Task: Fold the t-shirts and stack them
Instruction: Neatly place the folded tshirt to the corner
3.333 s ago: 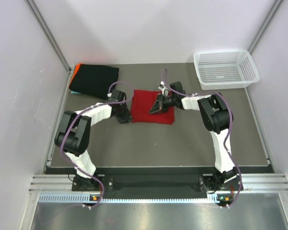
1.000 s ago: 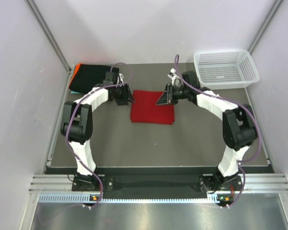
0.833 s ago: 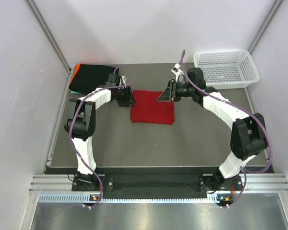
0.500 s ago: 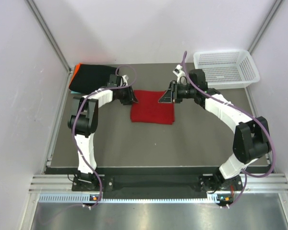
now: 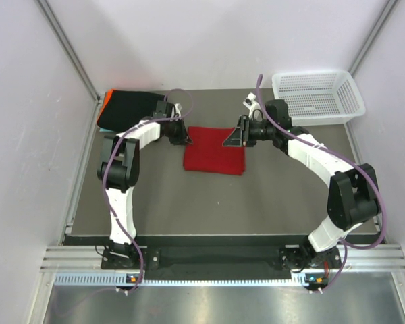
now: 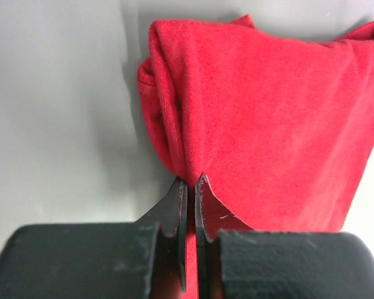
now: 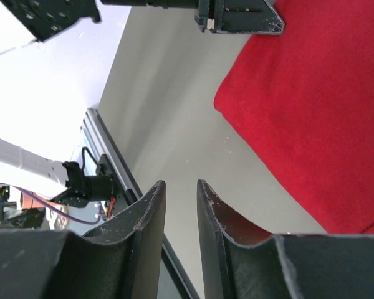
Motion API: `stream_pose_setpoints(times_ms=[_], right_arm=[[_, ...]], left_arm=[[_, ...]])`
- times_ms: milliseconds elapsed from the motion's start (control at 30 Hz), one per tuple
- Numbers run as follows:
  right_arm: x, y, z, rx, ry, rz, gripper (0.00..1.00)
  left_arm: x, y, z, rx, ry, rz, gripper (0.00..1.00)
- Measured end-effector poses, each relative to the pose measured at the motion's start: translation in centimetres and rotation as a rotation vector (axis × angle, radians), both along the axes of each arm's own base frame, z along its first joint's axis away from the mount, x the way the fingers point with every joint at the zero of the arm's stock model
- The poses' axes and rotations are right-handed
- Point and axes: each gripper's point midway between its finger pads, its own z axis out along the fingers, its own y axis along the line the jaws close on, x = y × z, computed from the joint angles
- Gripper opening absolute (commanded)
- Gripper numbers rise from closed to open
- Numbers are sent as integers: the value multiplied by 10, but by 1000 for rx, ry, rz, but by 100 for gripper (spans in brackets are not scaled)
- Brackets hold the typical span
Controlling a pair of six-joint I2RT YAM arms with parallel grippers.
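Observation:
The red t-shirt (image 5: 214, 160) is folded now, so my left gripper will next lift it across onto the black t-shirt (image 5: 132, 109), which lies outward and to the gripper's left in the top view.
A folded red t-shirt (image 5: 214, 160) lies flat mid-table. My left gripper (image 5: 183, 138) is at its far left corner, and in the left wrist view the jaws are shut on a bunched fold of the red t-shirt (image 6: 268, 118), pinched at the left gripper (image 6: 188, 185) tips. My right gripper (image 5: 234, 138) hovers at the shirt's far right corner. Its fingers (image 7: 148, 205) stand a little apart with only bare table between them, and the red t-shirt (image 7: 318, 118) lies to their right. A folded black t-shirt (image 5: 132, 109) with an orange edge (image 5: 102, 101) under it rests at the far left.
A white mesh basket (image 5: 317, 98) stands at the far right corner. Pale walls close in the table on three sides. The left gripper's body (image 7: 240, 15) shows at the top of the right wrist view.
My left gripper slid along the red shirt's left edge to its far corner and closed on the cloth. The right gripper rose well clear of the table, its jaws parted slightly.

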Motion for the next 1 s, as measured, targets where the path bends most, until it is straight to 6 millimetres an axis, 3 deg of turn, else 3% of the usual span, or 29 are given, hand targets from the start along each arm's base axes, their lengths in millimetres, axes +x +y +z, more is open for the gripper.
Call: stream_pose_setpoints(times_ms=[167,467,767,1000], right_arm=[[0,0,0,2,1,1,28],[1,-2,0,18,9,0,30],[6,-8,3,36,4,-7,30],[14,-13,-1,56,22,-17,30]], left_arm=[[4,11,31,88,-26,0,0],[15,48,117,289,-231,13,0],[38,102,162,599,-374,74,0],[68,138,234,778,-537,149,0]])
